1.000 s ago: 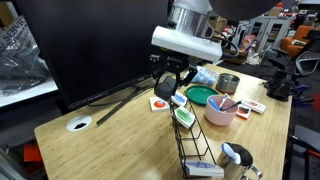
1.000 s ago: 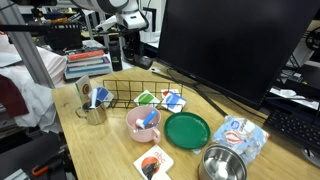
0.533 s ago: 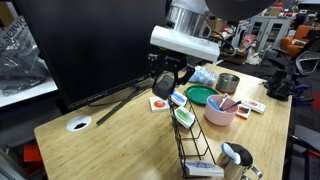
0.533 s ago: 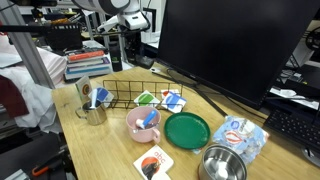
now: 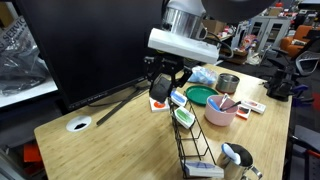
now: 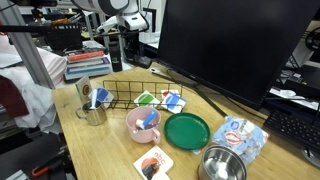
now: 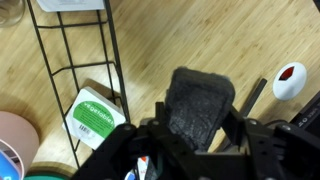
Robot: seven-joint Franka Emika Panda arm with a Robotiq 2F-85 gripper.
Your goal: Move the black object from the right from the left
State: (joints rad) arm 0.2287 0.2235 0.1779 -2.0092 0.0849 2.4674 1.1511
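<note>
My gripper lowers the black object to the bare wood beside the wire rack next and releases it there, since that spot is clear of other things.
My gripper (image 7: pixel 198 118) is shut on the black object (image 7: pixel 198 102), a matte-black block with rounded corners that sticks out past the fingertips (image 7: pixel 232 118). It hangs above the wooden table, beside the black wire rack (image 7: pixel 75 70). In an exterior view the gripper (image 5: pixel 160 88) holds the block (image 5: pixel 159 87) in front of the monitor, above a card on the table. In an exterior view the gripper (image 6: pixel 134 56) is at the far end of the rack and the block can be made out.
A large black monitor (image 5: pixel 90 45) with a slanted stand leg (image 5: pixel 120 102) is behind the gripper. The wire rack (image 5: pixel 190 135), pink bowl (image 5: pixel 220 112), green plate (image 5: pixel 200 95), metal bowl (image 5: pixel 228 83) and metal cup (image 6: pixel 92 110) are on the table. A white disc (image 7: pixel 290 78) lies nearby.
The gripper with the black object has shifted slightly left in the exterior view. Nothing else has moved.
</note>
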